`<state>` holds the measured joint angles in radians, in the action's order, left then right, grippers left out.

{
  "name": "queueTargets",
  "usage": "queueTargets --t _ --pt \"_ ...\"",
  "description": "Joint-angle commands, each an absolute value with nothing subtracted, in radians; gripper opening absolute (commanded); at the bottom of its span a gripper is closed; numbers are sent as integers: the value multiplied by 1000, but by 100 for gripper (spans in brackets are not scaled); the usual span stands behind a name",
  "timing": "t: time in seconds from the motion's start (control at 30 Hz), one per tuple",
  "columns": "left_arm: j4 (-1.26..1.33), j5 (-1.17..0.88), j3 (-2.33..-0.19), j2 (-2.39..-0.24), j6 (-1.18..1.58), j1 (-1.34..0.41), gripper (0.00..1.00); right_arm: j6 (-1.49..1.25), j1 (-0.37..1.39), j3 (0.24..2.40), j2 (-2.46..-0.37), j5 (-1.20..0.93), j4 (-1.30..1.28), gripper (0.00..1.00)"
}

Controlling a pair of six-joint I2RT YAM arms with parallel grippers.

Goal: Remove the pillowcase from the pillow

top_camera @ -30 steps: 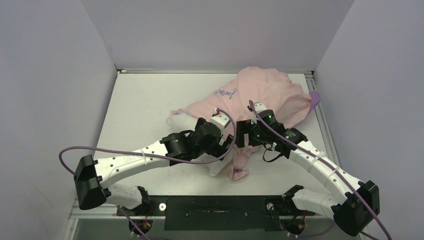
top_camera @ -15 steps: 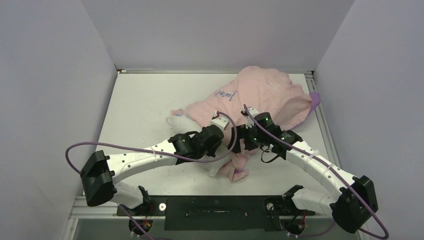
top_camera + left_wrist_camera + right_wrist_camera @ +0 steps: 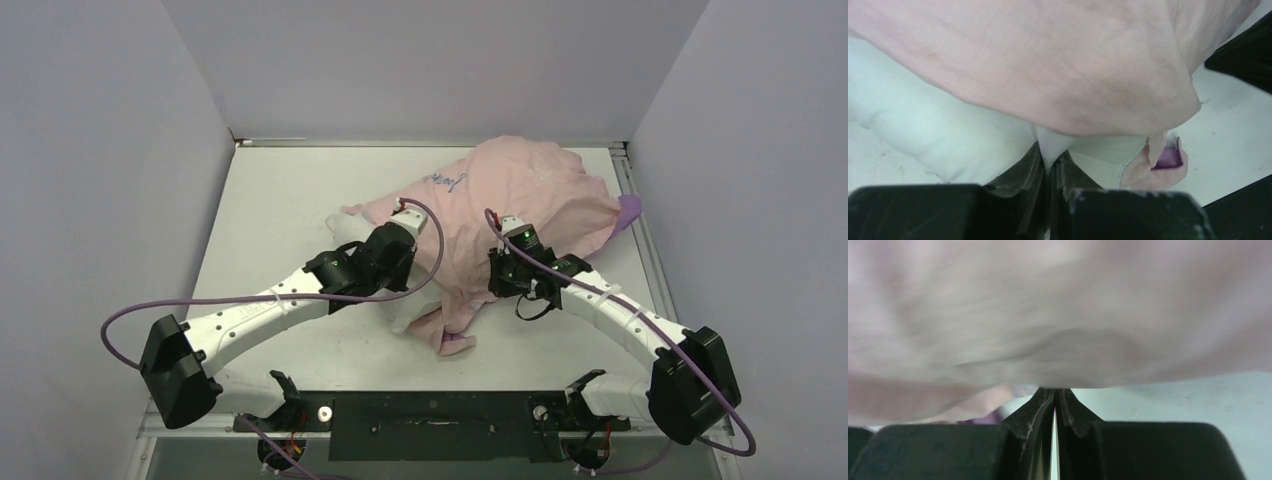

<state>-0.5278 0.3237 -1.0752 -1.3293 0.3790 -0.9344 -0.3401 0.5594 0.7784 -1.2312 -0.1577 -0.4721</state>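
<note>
My left gripper pulls up and toward the bare tabletop (image 3: pixel 303 228) (image 3: pixel 873 162) beside its white edge next, then releases the fold, since pink cloth still covers most of the pillow.
The pillowcase (image 3: pixel 520 190) lies inside out, pale pink, heaped over the pillow at the table's middle right; a purple hem corner (image 3: pixel 1168 159) peeks out at its near end. Of the white pillow (image 3: pixel 347 237), only its left edge and a near corner show in the top view. My left gripper (image 3: pixel 1050 161) is shut on a fold of the white pillow (image 3: pixel 948 135), just under the pink cloth's edge. My right gripper (image 3: pixel 1054 390) is shut on the lower edge of the pillowcase (image 3: pixel 1058 315). In the top view both grippers' fingertips are hidden by cloth.
The white table (image 3: pixel 270 190) is walled on the left, back and right. A raised rail (image 3: pixel 640 250) runs along its right edge. The two arms' wrists sit close together near the pillow's front end, with purple cables looping over them.
Both grippers have gone from open to shut, the left first, then the right. My left wrist has shifted left and slightly back, and the pillowcase's near end has moved left with it.
</note>
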Motion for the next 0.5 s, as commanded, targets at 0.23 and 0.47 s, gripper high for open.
queueTargets --t 0.23,0.47 --pt "-701 281 -1237 -1205 282 -834 0 -275 351 1004 -1243 -168 -427 5" --pt "-680 221 -1267 -1243 304 -832 0 -284 544 980 -1159 -261 -280 39"
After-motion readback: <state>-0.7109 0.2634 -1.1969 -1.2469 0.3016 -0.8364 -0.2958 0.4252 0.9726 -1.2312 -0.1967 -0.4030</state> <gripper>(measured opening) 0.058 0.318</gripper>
